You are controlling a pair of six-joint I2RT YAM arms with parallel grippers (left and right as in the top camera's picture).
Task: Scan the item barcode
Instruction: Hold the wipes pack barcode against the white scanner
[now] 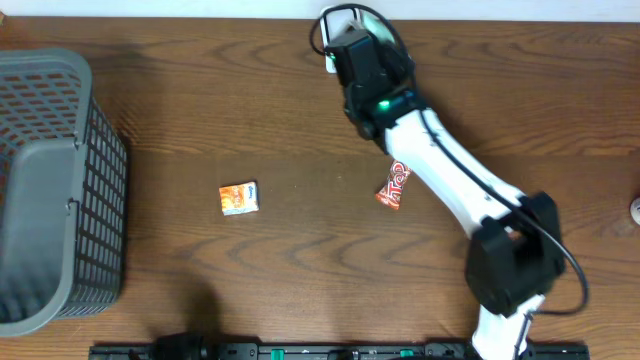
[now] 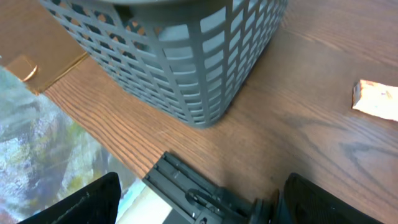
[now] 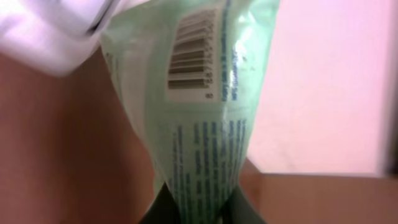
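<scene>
The robot's right hand will show the white device (image 3: 50,31) the barcode, swing to the right in the overhead view and go down to let go, because the tabletop is empty there.
The item is a pale green pouch (image 3: 205,124) with a printed barcode (image 3: 189,53) on the side facing the right wrist camera. My right gripper (image 3: 202,196) is shut on the pouch's lower end and holds it upright. In the overhead view the right arm reaches to the table's far edge, and the green pouch (image 1: 372,22) sticks out beyond the right gripper (image 1: 358,45). A white device (image 3: 50,31) sits just beside the pouch's top left corner. My left gripper (image 2: 199,202) hangs open and holds nothing, high over the table's near left edge.
A grey mesh basket (image 1: 50,190) stands at the left; its wall (image 2: 186,56) is close ahead of the left gripper. An orange packet (image 1: 239,198) and a red-orange wrapper (image 1: 394,187) lie mid-table. A black rail (image 2: 205,193) runs along the near edge.
</scene>
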